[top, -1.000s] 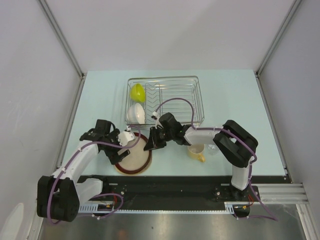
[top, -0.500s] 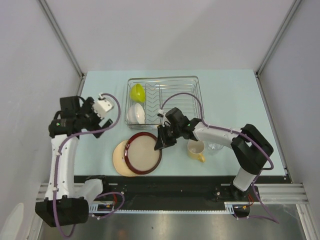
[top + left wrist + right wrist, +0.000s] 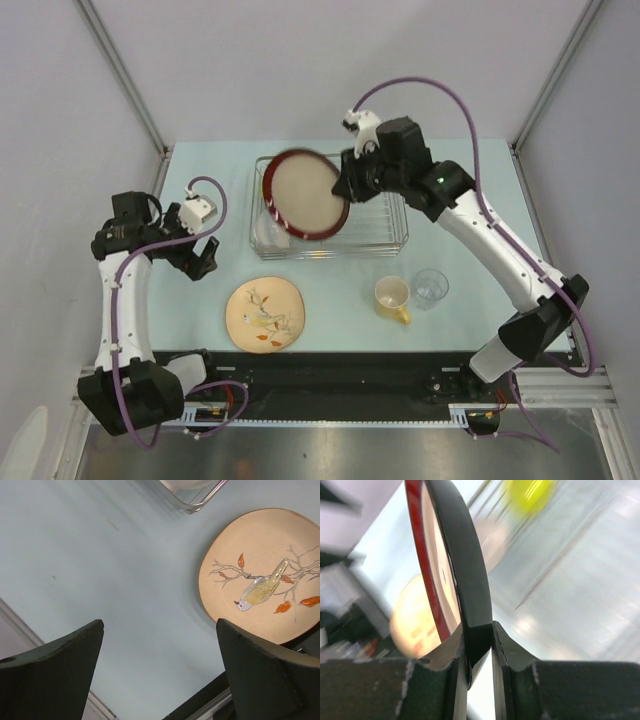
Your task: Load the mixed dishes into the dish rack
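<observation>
My right gripper needs to move outward next, turn, lower the still raised plate along the rack's far bar (image 3: 331,156) and release it, because that bar is below and outward.
My right gripper (image 3: 350,185) is shut on the rim of the dark-red-rimmed beige plate (image 3: 305,193) and holds it tilted above the silver wire dish rack (image 3: 385,210); the right wrist view shows the plate (image 3: 447,555) edge-on between my fingers. The lime-green bowl (image 3: 530,492) and the white bowl (image 3: 266,230) sit in the rack's left side, mostly hidden by the plate from above. The leafy-pattern beige plate (image 3: 265,314) lies flat near the front and shows in the left wrist view (image 3: 260,575). My left gripper (image 3: 203,262) is open and empty, left of it. The pale yellow mug (image 3: 393,297) and clear glass (image 3: 430,287) stand front right.
Grey walls enclose the table on three sides. A rack corner (image 3: 197,500) shows at the top of the left wrist view. The table's front edge (image 3: 400,350) borders a black rail.
My right gripper has lifted the dark-red-rimmed plate off the leafy plate and carried it up and back over the rack. My left arm pulled away to the left.
</observation>
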You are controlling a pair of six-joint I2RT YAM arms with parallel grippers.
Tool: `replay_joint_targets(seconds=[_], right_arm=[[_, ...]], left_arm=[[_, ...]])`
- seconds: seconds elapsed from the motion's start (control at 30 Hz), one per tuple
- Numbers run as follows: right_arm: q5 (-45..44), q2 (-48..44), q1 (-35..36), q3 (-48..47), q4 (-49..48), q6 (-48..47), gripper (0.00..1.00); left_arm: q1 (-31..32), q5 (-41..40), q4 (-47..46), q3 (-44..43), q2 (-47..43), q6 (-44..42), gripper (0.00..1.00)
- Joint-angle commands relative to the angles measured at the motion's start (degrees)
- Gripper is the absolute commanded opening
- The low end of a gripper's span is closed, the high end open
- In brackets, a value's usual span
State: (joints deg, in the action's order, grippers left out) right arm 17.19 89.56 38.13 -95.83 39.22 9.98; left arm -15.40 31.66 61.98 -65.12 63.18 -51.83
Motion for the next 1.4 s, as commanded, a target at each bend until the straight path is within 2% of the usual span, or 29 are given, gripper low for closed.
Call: replay_joint_targets(seconds=[0.0, 0.03, 0.13, 0.27, 0.3, 0.43, 0.6, 0.97, 1.37], right_arm=[[-25.80, -0.52, 2.29, -11.06, -8.16, -18.78, 0.00], [-28.50, -1.31, 3.61, -9.22, -12.55, -21.99, 0.00], [-34.31, -2.99, 4.76, 0.28, -35.71, -35.96, 0.00], [-37.58, 3.40, 5.02, 3.37, -46.77, -51.00, 0.00], [-38.02, 4.39, 5.02, 4.07, -48.69, -57.64, 0.00], [-39.43, 8.61, 5.20, 6.01, -58.28, -66.47, 0.00], [-35.04, 10.89, 4.76, 7.24, -58.99, -69.48, 0.00], [-29.06, 12.66, 3.80, 7.85, -55.48, -65.18, 0.00], [-21.59, 14.94, 1.25, 7.50, -54.16, -65.26, 0.00]], left_arm=[[-0.42, 7.01, 1.04, 0.35, 2.12, 2.79, 1.00], [-0.42, 7.71, 1.04, 0.61, 2.39, 3.05, 0.99], [-0.51, 8.33, 0.87, 1.75, 2.65, 3.49, 0.99], [-0.51, 7.98, -0.97, 3.60, 2.30, 4.11, 0.99], [-0.51, 8.07, -1.15, 3.86, 2.39, 4.20, 0.99], [-0.51, 7.89, -2.47, 4.74, 2.83, 4.46, 0.99], [-0.51, 7.63, -3.88, 5.18, 3.79, 5.08, 0.99], [-0.51, 6.93, -6.16, 5.80, 4.59, 6.57, 0.99], [-0.51, 6.14, -6.87, 5.09, 4.50, 7.18, 0.99]])
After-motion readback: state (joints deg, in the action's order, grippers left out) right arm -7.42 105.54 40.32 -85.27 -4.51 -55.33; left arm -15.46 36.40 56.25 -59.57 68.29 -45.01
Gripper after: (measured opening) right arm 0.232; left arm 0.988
